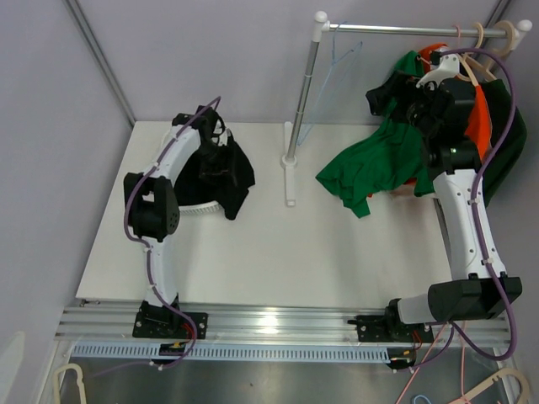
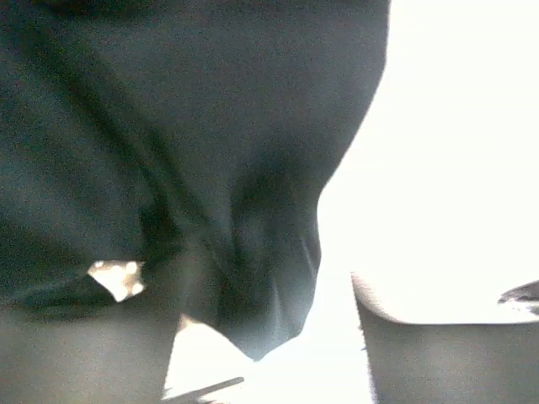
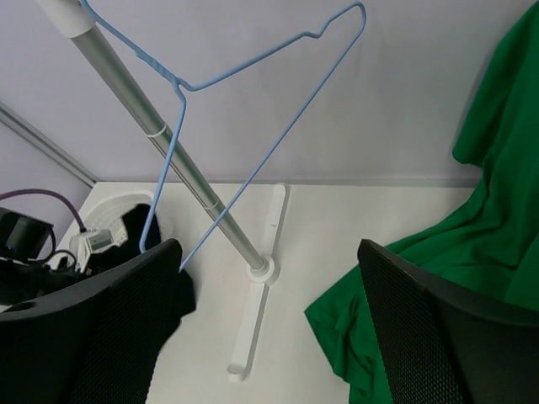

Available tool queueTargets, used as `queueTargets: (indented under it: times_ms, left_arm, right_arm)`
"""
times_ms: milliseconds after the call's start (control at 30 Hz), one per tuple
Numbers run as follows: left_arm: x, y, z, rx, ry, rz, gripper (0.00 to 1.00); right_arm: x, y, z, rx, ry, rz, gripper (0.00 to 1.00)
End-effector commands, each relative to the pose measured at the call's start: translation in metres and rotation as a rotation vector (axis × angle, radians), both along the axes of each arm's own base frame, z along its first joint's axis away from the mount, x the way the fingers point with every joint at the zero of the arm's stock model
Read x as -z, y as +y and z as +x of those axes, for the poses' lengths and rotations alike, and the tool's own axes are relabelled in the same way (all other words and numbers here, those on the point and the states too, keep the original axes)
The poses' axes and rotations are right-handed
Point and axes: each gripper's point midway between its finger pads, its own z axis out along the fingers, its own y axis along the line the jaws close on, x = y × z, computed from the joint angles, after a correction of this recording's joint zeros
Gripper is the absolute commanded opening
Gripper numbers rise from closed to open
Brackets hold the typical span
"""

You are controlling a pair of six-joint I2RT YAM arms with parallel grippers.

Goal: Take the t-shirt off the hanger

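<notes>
The fingers of my right gripper face the blue hanger, so next it will turn and move to the pink hook (image 1: 458, 34), to its right in the top view.
A green t-shirt (image 1: 370, 160) hangs from a hanger (image 1: 440, 72) at the right end of the rail, and its lower part sags onto the table. It also shows in the right wrist view (image 3: 472, 252). My right gripper (image 1: 414, 106) is raised by the shirt's collar. In its wrist view the right gripper (image 3: 268, 248) is wide open and empty. My left gripper (image 1: 217, 135) is over a black t-shirt (image 1: 227, 172) at the left. In its wrist view the left gripper (image 2: 269, 337) has its fingers apart, with black cloth (image 2: 168, 126) hanging close in front.
A clothes rack stands on a pole (image 1: 305, 93) with a top rail (image 1: 404, 30). An empty blue wire hanger (image 3: 247, 181) hangs at the rail's left end. Orange (image 1: 482, 118) and dark green garments hang at the far right. A white basket (image 1: 198, 210) sits under the black shirt.
</notes>
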Motion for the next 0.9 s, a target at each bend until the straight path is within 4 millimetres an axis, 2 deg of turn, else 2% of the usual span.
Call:
queueTargets:
  times_ms: [0,167,200,267,300,333,367,400,500,567,633,667,733,767,800,833,867]
  left_arm:
    - [-0.040,-0.048,0.018,0.026,-0.042,-0.282,0.99]
    - [-0.083,-0.065,0.012,0.059,-0.123,-0.321,1.00]
    - [-0.095,-0.066,0.003,0.055,-0.133,-0.327,0.99]
    - [-0.107,-0.062,-0.006,0.031,-0.143,-0.308,1.00]
    - [-0.129,-0.062,-0.013,0.038,-0.201,-0.323,0.99]
    - [-0.127,-0.061,-0.022,0.034,-0.191,-0.319,1.00]
    - [-0.137,-0.060,-0.027,0.035,-0.222,-0.323,0.99]
    - [-0.157,-0.058,-0.036,0.039,-0.285,-0.337,1.00]
    - [-0.188,-0.052,-0.049,0.012,-0.358,-0.337,0.99]
    - [-0.233,-0.047,-0.061,0.015,-0.468,-0.361,1.00]
    - [-0.259,-0.044,-0.069,0.011,-0.546,-0.380,1.00]
    - [-0.287,-0.039,-0.082,0.014,-0.634,-0.399,0.99]
    - [-0.317,-0.032,-0.089,-0.006,-0.760,-0.412,0.99]
    - [-0.349,-0.020,-0.113,-0.018,-0.885,-0.426,1.00]
    - [-0.364,-0.008,-0.108,-0.089,-1.001,-0.409,0.99]
    - [-0.363,-0.002,-0.112,-0.113,-1.050,-0.412,1.00]
    - [-0.426,0.009,-0.149,-0.116,-1.320,-0.516,1.00]
  right_arm:
    - [-0.025,-0.005,-0.016,-0.001,-0.054,0.003,0.92]
    - [-0.032,-0.023,-0.019,0.060,-0.047,-0.021,0.94]
    - [-0.032,-0.026,-0.019,0.068,-0.046,-0.021,0.94]
    - [-0.034,-0.029,-0.018,0.081,-0.043,-0.019,0.95]
    - [-0.032,-0.046,-0.017,0.120,-0.033,-0.014,0.94]
    - [-0.033,-0.050,-0.016,0.130,-0.032,-0.011,0.94]
    - [-0.033,-0.053,-0.016,0.133,-0.032,-0.006,0.94]
    - [-0.032,-0.061,-0.015,0.143,-0.028,0.001,0.94]
    - [-0.035,-0.077,-0.010,0.186,-0.035,-0.004,0.97]
    - [-0.029,-0.089,0.000,0.226,-0.014,-0.016,0.98]
    - [-0.033,-0.100,0.005,0.267,-0.007,-0.027,0.98]
    - [-0.027,-0.103,0.014,0.271,0.009,-0.044,0.98]
    - [-0.033,-0.105,0.020,0.270,-0.013,-0.064,0.98]
    - [-0.034,-0.107,0.022,0.271,-0.025,-0.085,0.98]
    - [-0.038,-0.109,0.026,0.278,-0.045,-0.094,0.98]
    - [-0.040,-0.114,0.029,0.301,-0.054,-0.103,0.98]
    - [-0.043,-0.117,0.030,0.316,-0.064,-0.119,0.98]
